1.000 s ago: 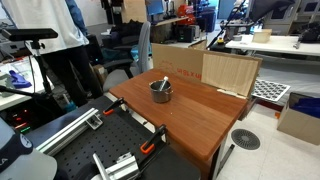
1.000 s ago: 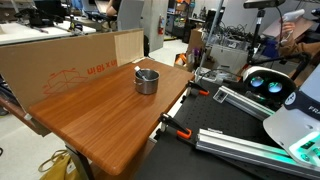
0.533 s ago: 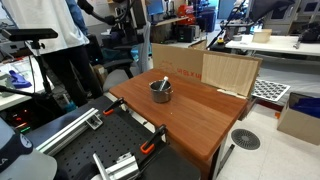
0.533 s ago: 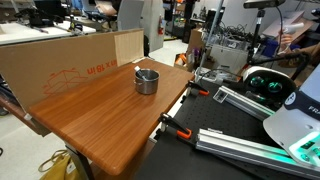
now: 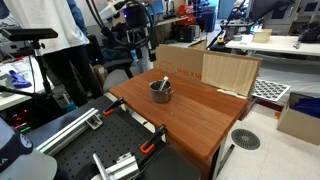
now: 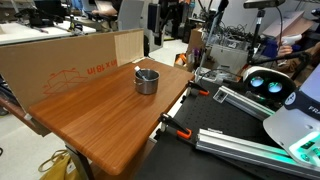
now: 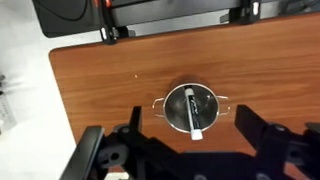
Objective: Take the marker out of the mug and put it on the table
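Note:
My open gripper should first go down toward the mug, so that its fingers can go on either side of the marker's white end.
The grey metal mug (image 7: 192, 107) stands on the reddish-brown table (image 7: 100, 80), about midway between its front and back edges in both exterior views (image 5: 160, 91) (image 6: 147, 81). The dark marker (image 7: 192, 110) leans inside the mug, and its white end sticks out over the rim. My gripper (image 7: 193, 135) is open and empty, high above the mug, with one finger on each side of it in the wrist view. In both exterior views the gripper (image 5: 143, 38) (image 6: 167, 16) hangs well above the table's far side.
A cardboard box (image 5: 176, 60) (image 6: 60, 65) and a pale plywood panel (image 5: 230, 72) stand along the table's back edge. Orange-handled clamps (image 5: 150, 146) (image 6: 176, 130) grip the edge of the black platform beside the table. A person (image 5: 65, 40) stands beside the table.
The arm and gripper have come into both exterior views from above and behind, moving toward the space over the mug. The mug and marker have not moved.

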Motion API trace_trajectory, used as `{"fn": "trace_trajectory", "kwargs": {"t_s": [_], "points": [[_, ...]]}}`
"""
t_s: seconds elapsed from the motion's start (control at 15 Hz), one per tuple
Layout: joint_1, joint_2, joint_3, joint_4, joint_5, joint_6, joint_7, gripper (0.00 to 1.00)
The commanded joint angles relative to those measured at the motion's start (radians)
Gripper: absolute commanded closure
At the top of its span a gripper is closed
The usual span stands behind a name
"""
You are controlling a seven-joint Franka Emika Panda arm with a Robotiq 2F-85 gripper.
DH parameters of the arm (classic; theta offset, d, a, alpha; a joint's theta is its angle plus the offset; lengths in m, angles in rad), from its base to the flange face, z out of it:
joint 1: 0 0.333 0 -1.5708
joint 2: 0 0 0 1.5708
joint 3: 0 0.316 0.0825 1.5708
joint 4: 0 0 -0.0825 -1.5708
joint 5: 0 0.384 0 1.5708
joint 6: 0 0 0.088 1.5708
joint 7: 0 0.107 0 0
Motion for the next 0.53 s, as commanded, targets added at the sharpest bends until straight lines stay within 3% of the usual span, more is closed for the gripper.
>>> {"fn": "trace_trajectory", "kwargs": {"t_s": [0.0,0.47], "points": [[0.009,0.093,0.000,0.045,-0.044,0.038,0.011,0.00],[0.032,0.255,-0.019,0.147,-0.064,0.062,0.039,0.00]]}}
